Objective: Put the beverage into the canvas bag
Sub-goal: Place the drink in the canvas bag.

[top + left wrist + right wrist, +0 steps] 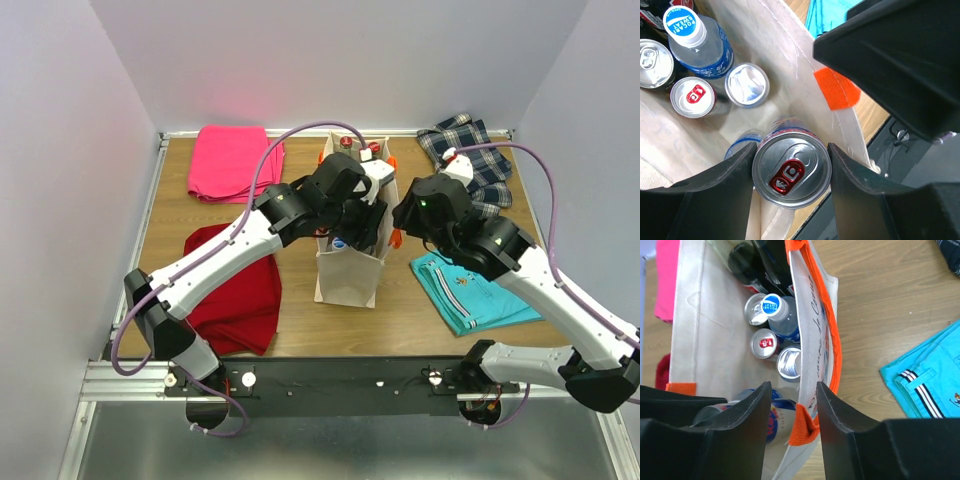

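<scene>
My left gripper needs to lower the beverage next into the free gap [772, 111] below, beside the plain silver can inside the canvas bag, and release it there.
The canvas bag [350, 275] stands upright mid-table, cream with orange straps [832, 340]. My left gripper [790, 161] reaches down into its mouth, shut on the beverage, a silver-topped can with a red tab [791, 172]; both fingers press the can's sides. The same can shows blue and red beside the bag's wall [776, 420]. My right gripper [794, 390] is open, its jaws straddling the bag's right rim and the orange strap end [802, 430] with a gap on the left. In the top view both grippers [355, 225] [400, 225] meet over the bag.
Inside the bag stand a Pocari Sweat bottle [690, 30], several silver cans [746, 85] and dark bottles [742, 260]. Folded cloths lie around: pink [232, 160], red [240, 290], plaid [470, 160], teal [470, 290].
</scene>
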